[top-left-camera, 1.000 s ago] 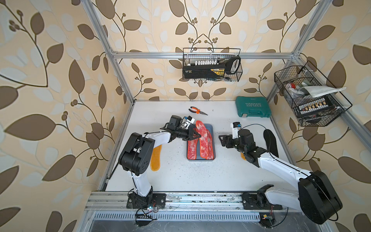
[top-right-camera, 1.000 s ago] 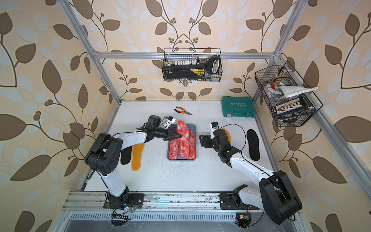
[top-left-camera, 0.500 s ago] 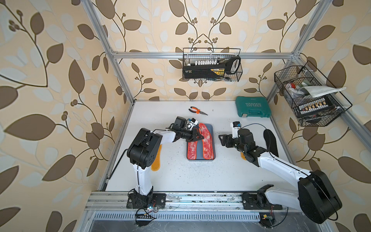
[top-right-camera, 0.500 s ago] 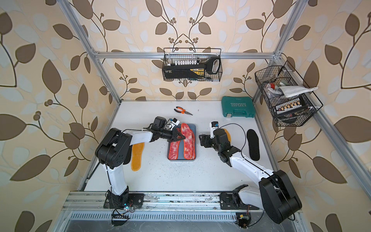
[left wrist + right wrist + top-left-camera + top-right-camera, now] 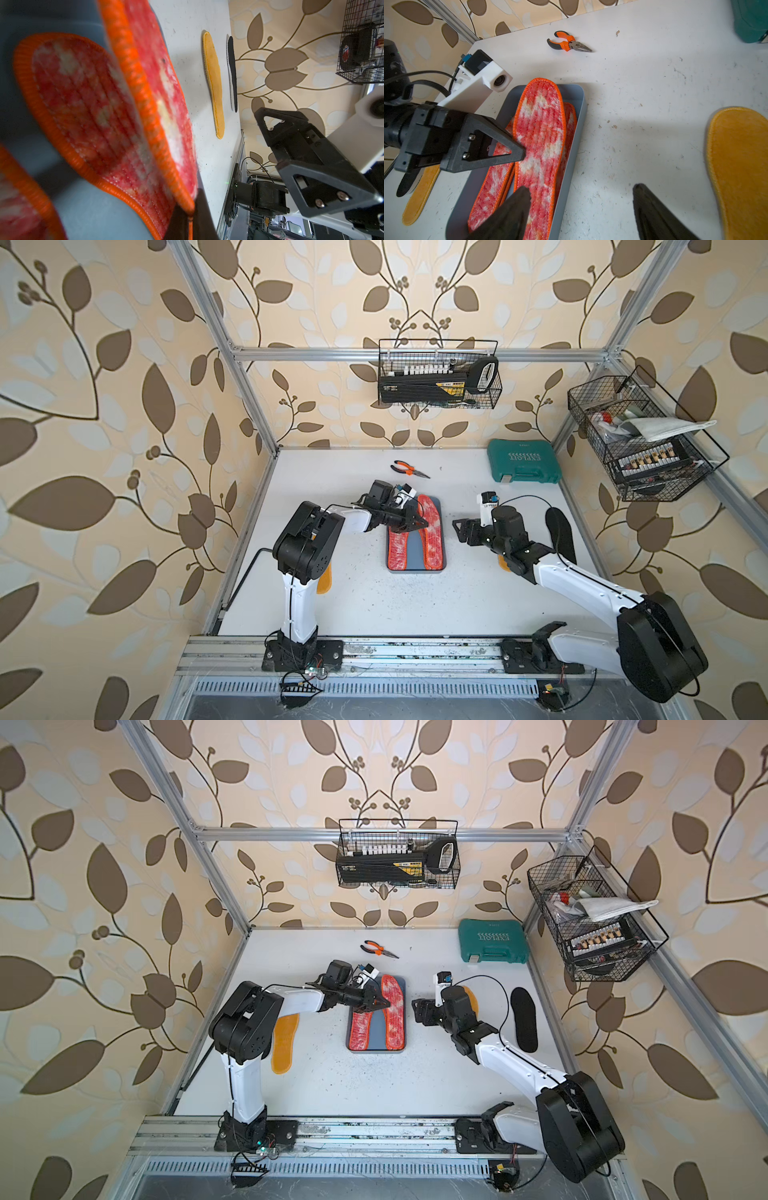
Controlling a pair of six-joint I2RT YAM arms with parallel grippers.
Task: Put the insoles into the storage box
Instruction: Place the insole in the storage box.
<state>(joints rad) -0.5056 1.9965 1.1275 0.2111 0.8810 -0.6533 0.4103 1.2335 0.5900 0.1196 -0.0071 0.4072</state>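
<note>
My left gripper lowers the held insole, its toe still above the box's rim, and releases it next, since the lower red insole (image 5: pixel 100 120) lies in the box just below the gripper.
The storage box (image 5: pixel 414 552) (image 5: pixel 376 1032) is a blue-grey tray at mid-table with red-speckled insoles in it. My left gripper (image 5: pixel 420 525) (image 5: pixel 190 218) is shut on the orange edge of one red insole (image 5: pixel 430 531) (image 5: pixel 539 133), which lies tilted along the box's right side, toe on the far rim. Other red insoles (image 5: pixel 397 549) lie along the left side and beneath the held insole. My right gripper (image 5: pixel 460 529) (image 5: pixel 580 189) hangs open just right of the box (image 5: pixel 581 99), holding nothing. On the table lie an orange-yellow insole (image 5: pixel 284 1042) at the left, another orange-yellow insole (image 5: pixel 741 166) under the right arm, and a black insole (image 5: pixel 561 531) at the right.
Orange-handled pliers (image 5: pixel 409 469) lie behind the box. A green tool case (image 5: pixel 523 466) sits at the back right. Black wire baskets hang on the back wall (image 5: pixel 438 379) and right wall (image 5: pixel 640 443). A second black insole (image 5: pixel 406 182) shows beside the left orange-yellow one.
My left gripper has carried the red insole slightly rightward, from over the box's middle to its right side. The right arm has stayed still.
</note>
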